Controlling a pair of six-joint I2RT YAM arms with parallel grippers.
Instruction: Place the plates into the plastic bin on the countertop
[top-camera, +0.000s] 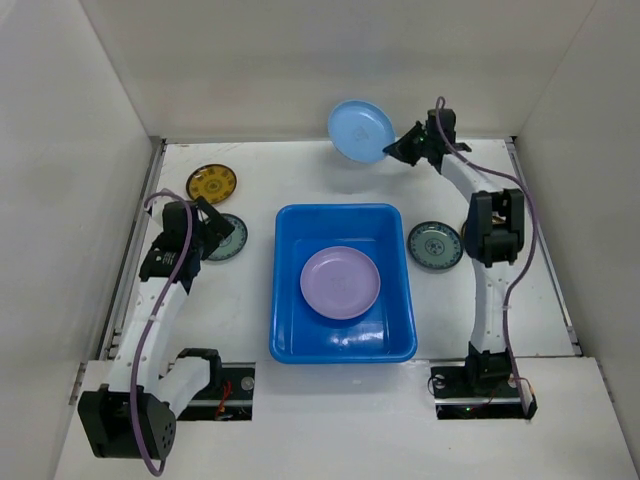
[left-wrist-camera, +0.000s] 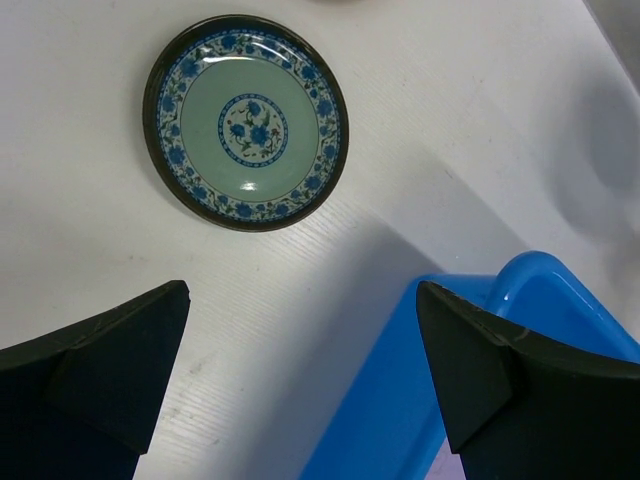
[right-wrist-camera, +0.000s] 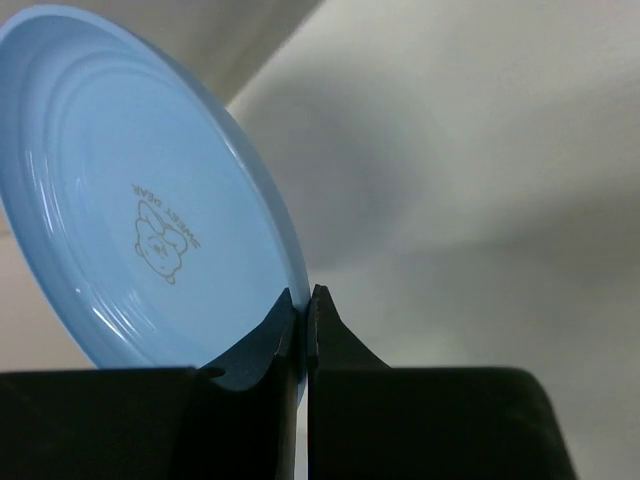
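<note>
My right gripper first rises and comes back over the bin next, then lowers to get the light blue plate onto the lilac plate (top-camera: 340, 283), the bin's only plate.
The bright blue plastic bin (top-camera: 286, 334) stands at the table's middle with a lilac plate (top-camera: 340, 282) lying in it. My right gripper (top-camera: 395, 150) is shut on the rim of a light blue plate (top-camera: 360, 130) and holds it tilted in the air near the back wall; the right wrist view shows the plate (right-wrist-camera: 130, 200) pinched between the fingers. My left gripper (top-camera: 212, 228) is open and empty, above a grey-teal patterned plate (left-wrist-camera: 246, 121) left of the bin (left-wrist-camera: 400, 400). A yellow-gold patterned plate (top-camera: 211, 184) lies at the back left. A second grey-teal plate (top-camera: 435, 244) lies right of the bin.
White walls border the white countertop (top-camera: 250, 300) on the left, back and right. The right arm's body stands close beside the grey-teal plate right of the bin.
</note>
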